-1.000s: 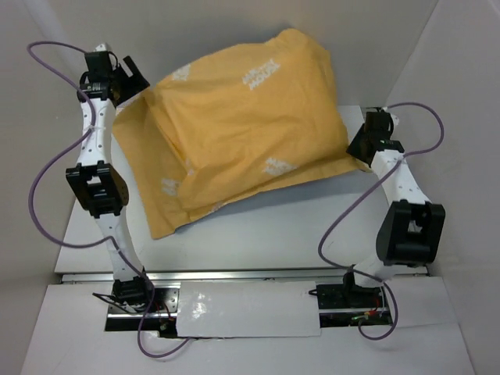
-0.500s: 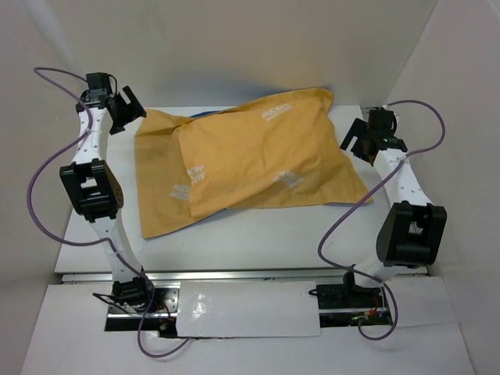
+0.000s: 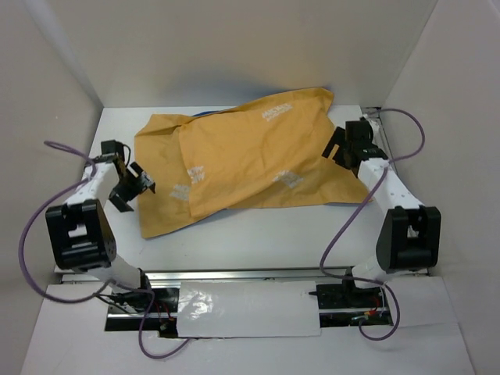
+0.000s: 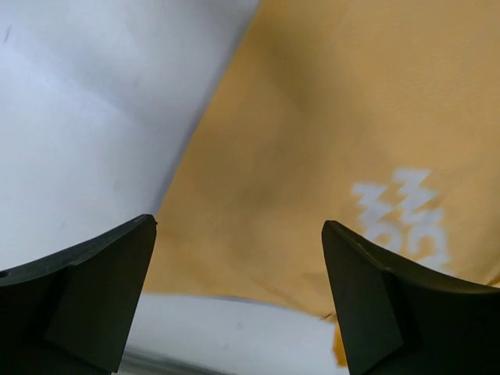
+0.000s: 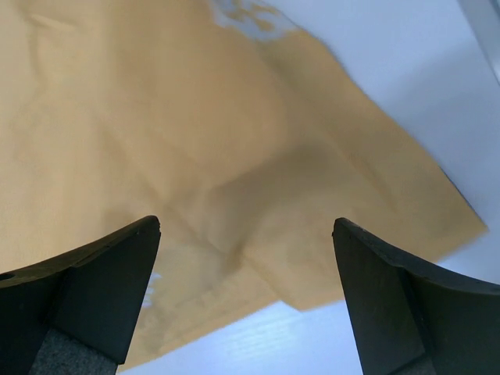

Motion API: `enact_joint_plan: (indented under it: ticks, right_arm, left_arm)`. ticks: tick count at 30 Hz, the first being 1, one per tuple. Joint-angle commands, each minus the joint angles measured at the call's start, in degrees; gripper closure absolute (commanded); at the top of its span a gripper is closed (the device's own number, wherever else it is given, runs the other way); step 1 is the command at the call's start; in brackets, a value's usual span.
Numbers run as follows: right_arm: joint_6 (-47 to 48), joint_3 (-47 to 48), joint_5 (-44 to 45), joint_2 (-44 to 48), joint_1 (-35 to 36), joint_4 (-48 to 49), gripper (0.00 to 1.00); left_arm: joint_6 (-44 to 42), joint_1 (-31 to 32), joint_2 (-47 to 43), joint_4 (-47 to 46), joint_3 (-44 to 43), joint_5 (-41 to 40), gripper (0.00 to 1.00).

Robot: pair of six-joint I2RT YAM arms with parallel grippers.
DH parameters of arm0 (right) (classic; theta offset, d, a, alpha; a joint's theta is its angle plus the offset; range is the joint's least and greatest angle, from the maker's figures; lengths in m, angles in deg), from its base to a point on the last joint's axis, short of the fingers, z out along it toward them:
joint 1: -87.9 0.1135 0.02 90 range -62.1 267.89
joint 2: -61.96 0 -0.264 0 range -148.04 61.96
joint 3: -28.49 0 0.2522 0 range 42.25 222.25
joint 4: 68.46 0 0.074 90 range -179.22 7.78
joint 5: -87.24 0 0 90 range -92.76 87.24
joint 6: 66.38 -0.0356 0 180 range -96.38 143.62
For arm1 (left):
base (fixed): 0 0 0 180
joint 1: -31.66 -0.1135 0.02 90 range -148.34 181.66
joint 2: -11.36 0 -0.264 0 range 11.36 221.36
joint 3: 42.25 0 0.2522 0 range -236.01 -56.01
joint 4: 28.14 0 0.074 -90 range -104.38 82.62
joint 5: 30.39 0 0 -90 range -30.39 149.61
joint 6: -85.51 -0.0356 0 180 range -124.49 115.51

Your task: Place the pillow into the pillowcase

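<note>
The pillowcase's near corner (image 3: pixel 360 194) (image 5: pixel 466 222) lies below and back from my right gripper, outside my fingers. Next I need to pull my right gripper back and lower its open fingers onto that corner.
The pillowcase (image 3: pixel 250 160) lies on the white table, orange-yellow side up with white lettering, mostly flat with some folds. A thin blue edge shows at its far side. The pillow is hidden. My left gripper (image 3: pixel 134 187) is open and empty, just left of the pillowcase's near left corner; its wrist view shows the orange fabric (image 4: pixel 328 141) between the jaws. My right gripper (image 3: pixel 337 147) is open and empty, at the pillowcase's right edge; its wrist view shows the fabric (image 5: pixel 195 133) and its corner.
White enclosure walls (image 3: pixel 234 47) stand at the back and both sides. The table's front edge rail (image 3: pixel 250 275) runs near the arm bases. Purple cables (image 3: pixel 351 219) loop beside each arm.
The pillowcase has dropped from a raised position to lie on the table. My right gripper has let go and opened; the left was already open. My left arm has pulled back toward the near left; the right moved slightly inward.
</note>
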Motion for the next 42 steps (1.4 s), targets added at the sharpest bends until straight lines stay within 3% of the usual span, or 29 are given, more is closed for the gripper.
enact_joint_plan:
  ticks: [1,3,8,17,19,20,24,33,34,35,37,42]
  right_arm:
    - [-14.38,-8.59,4.72,11.87,-2.85,2.56,0.02]
    - [-16.43,-13.71,3.93,16.63,-3.91,3.1,0.02]
    - [-18.37,-18.36,5.59,17.89,-6.89,-2.7,0.0]
    - [-19.35,-26.55,0.59,16.75,-11.38,6.44,0.0]
    - [-19.34,-26.03,0.58,16.75,-11.91,7.31,0.0]
    - [-18.82,-26.02,2.75,16.75,-11.91,7.93,0.0]
    - [-17.5,-26.02,2.7,16.75,-14.27,11.35,0.0]
    - [-20.4,-30.94,-4.52,8.05,-18.06,21.99,0.0]
    - [-20.4,-31.47,-5.48,8.05,-18.06,22.87,0.02]
    - [-21.18,-31.47,-5.49,7.27,-18.06,23.49,0.04]
    - [-21.71,-32.6,-4.96,6.74,-18.06,24.36,0.04]
    - [-22.42,-33.14,-5.74,3.4,-18.59,27.53,0.04]
  left_arm:
    - [7.96,0.53,-12.5,-0.55,9.74,-2.99,0.0]
    - [9.73,1.66,-16.75,-0.55,14.0,-2.99,0.0]
    - [14.84,4.4,-28.52,-2.48,26.57,-2.56,0.0]
    - [15.46,4.4,-27.93,-8.88,30.1,-4.92,0.0]
    - [15.46,4.4,-27.93,-10.39,30.1,-4.92,0.07]
    - [15.46,4.4,-27.93,-11.18,30.62,-4.92,0.17]
    - [15.46,4.4,-25.04,-12.77,31.15,-6.77,0.41]
    - [14.76,4.4,-18.88,-17.6,31.15,-6.77,0.6]
    - [14.76,4.4,-18.27,-18.3,31.15,-5.81,0.69]
    - [14.23,4.4,-18.26,-19.0,31.15,-5.8,0.9]
    - [14.23,4.4,-16.34,-19.01,31.15,-5.27,1.0]
    - [12.3,4.4,-15.01,-21.12,30.63,-4.75,1.0]
